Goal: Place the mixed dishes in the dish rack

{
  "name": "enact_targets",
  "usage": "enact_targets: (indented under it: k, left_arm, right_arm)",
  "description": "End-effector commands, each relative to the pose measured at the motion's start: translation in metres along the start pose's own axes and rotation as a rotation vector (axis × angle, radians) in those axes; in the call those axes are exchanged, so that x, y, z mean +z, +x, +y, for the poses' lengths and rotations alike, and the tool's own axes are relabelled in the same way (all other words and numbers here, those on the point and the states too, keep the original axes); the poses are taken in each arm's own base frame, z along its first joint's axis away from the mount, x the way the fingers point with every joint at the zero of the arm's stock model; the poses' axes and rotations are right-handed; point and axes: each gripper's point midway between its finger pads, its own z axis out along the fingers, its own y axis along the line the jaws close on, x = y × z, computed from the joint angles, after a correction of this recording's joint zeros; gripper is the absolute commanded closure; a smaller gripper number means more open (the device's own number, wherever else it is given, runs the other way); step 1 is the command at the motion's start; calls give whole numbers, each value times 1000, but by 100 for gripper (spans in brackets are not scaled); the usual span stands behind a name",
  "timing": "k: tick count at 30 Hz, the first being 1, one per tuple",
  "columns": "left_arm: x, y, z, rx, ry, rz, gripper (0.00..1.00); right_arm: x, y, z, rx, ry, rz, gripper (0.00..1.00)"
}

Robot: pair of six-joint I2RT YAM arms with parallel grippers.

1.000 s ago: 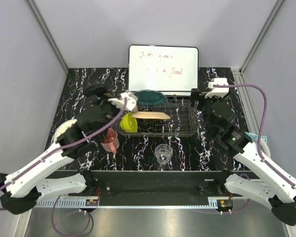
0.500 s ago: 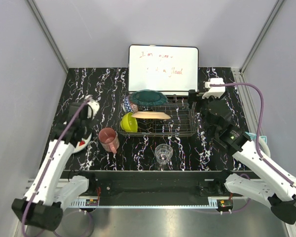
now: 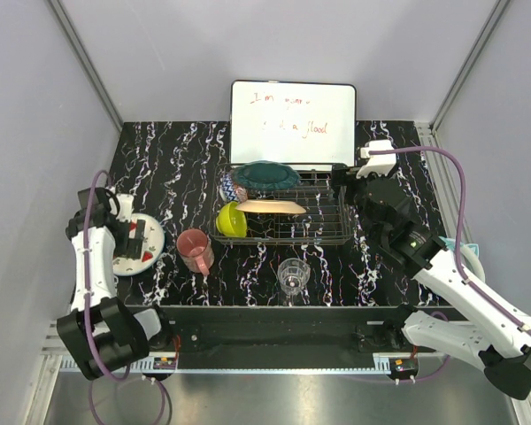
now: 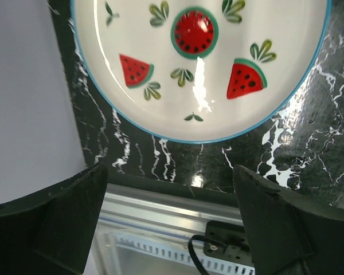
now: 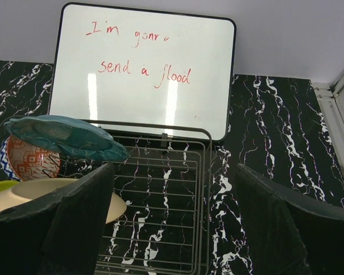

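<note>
The left gripper will go down to the white plate's blue rim [image 3: 115,262] [image 4: 82,59] on the side toward the grey side.
The white plate with red slices [image 3: 142,245] lies flat on the table at the far left. It fills the top of the left wrist view [image 4: 200,69]. My left gripper [image 3: 124,234] is open and empty over the plate's left edge [image 4: 169,172]. The dish rack [image 3: 323,221] holds the teal plate [image 3: 265,174], the red patterned bowl [image 3: 231,188], the lime-green bowl [image 3: 231,220] and the peach plate [image 3: 270,206]. The pink mug [image 3: 196,250] and the clear glass [image 3: 293,274] stand in front of the rack. My right gripper [image 3: 343,177] is open and empty above the rack's far right corner [image 5: 175,169].
A whiteboard [image 3: 292,124] with red writing leans behind the rack. The right wrist view shows bare wire grid [image 5: 160,200] on the rack's right half. The table's metal front rail [image 4: 178,212] shows below the left gripper. Grey walls enclose the table on three sides.
My left arm has swung from the rack's left end out to the far left and now hangs over the white plate. The right arm has barely moved.
</note>
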Motion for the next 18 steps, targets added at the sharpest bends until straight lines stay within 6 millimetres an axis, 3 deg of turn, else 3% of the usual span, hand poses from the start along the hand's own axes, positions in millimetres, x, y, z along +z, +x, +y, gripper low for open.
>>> enact_targets:
  k: [1,6,11,18]
  left_arm:
    - [13,5,0,-117,42,-36,5]
    - [23,13,12,-291,124,-14,8]
    - [26,23,24,-358,127,-23,7]
    - [46,33,28,-411,183,3,9]
  right_arm:
    - [-5,-16,-2,23,-11,-35,8]
    - [-5,-18,0,16,-21,-33,8]
    - [-3,-15,3,16,-26,-21,8]
    - [0,-10,6,12,-32,-6,9]
